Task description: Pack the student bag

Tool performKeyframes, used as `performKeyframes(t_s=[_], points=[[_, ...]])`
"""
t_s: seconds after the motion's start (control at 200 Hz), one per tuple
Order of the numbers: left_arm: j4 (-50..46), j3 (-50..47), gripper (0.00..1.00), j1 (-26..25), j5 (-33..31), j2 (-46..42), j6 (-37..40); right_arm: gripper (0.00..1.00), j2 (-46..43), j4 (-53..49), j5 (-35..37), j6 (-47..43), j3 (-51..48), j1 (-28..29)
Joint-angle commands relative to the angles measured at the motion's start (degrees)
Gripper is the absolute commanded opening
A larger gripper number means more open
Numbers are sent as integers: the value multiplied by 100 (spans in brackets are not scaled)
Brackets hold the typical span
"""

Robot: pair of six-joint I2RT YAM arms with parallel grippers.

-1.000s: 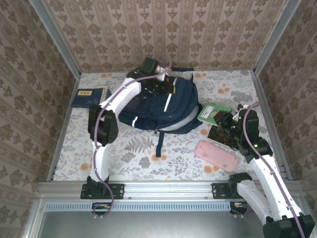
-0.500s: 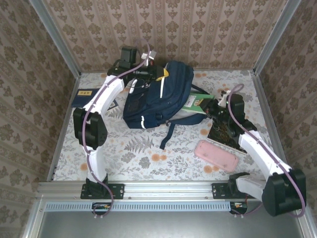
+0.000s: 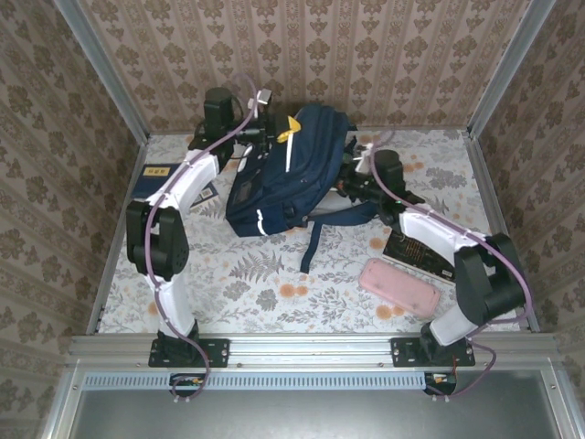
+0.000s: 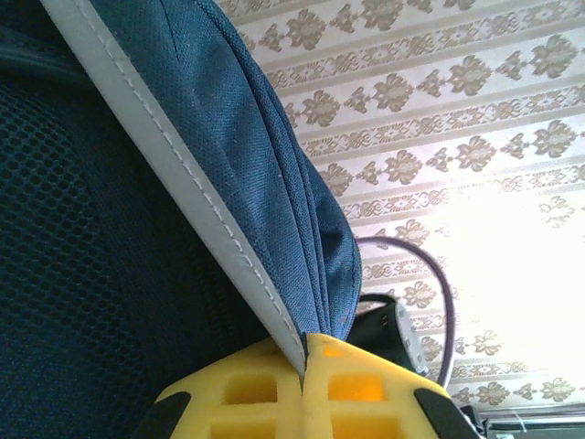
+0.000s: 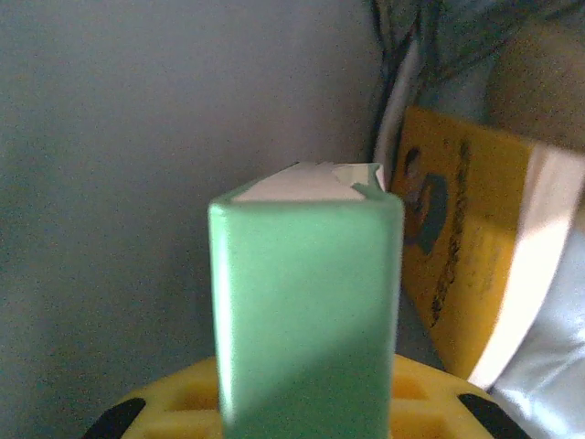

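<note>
The yellow book stands inside, so I'll push my right gripper deeper into the bag (image 3: pixel 274 187) next, then release the green book beside the yellow book.
The student bag (image 3: pixel 274 187), navy with white stripes, is pulled up at its top edge near the back wall. My left gripper (image 3: pixel 289 126) is shut on that edge. In the left wrist view its yellow jaws (image 4: pixel 304 366) pinch the white stripe itself. My right gripper (image 3: pixel 350 181) is at the bag's right side, shut on a green book (image 5: pixel 306 293) that it holds by the spine. In the right wrist view that book points into the bag's grey interior (image 5: pixel 137 137), next to a yellow book (image 5: pixel 457 229) inside.
A navy book with a yellow label (image 3: pixel 163 178) lies at the left wall. A pink pencil case (image 3: pixel 399 286) and a dark patterned flat item (image 3: pixel 416 247) lie right of the bag. One bag strap (image 3: pixel 309 247) trails toward the front.
My left gripper has lifted the bag's top edge up and back, standing the bag more upright. My right arm swung left with the green book, from beside the bag into its opening.
</note>
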Motion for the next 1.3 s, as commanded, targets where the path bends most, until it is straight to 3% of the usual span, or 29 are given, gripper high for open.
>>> performKeyframes(t_s=[0.0, 0.095, 0.275, 0.42, 0.66, 0.755, 0.855, 1.16, 1.235, 1.295], points=[[1368, 156, 0, 90, 278, -664, -430, 0, 463, 210, 351, 17, 486, 241], [1364, 95, 0, 125, 271, -728, -428, 0, 832, -441, 668, -58, 687, 248], [1225, -33, 0, 217, 252, -869, -274, 0, 938, -2493, 1630, -1149, 1141, 312], [1260, -7, 0, 196, 252, -831, -289, 0, 1036, -2650, 1530, -1521, 1248, 362], [1342, 51, 0, 33, 306, -705, -329, 22, 2068, -2681, 757, -1636, 2362, 830], [1404, 31, 0, 84, 303, -712, -359, 59, 2324, -3178, 1025, -1726, 2862, 984], [1514, -36, 0, 163, 263, -738, -439, 80, 1813, -2887, 1479, -1739, 2334, 927], [1159, -228, 0, 250, -12, -668, -290, 95, 445, -3797, 1865, -2462, 1516, 687], [451, -202, 0, 184, -144, -683, 230, 97, 117, -4314, 2249, -2564, 1368, 678], [-700, -31, 0, 75, -292, -691, 1186, 97, -169, -4834, 2792, -2555, 1236, 683]])
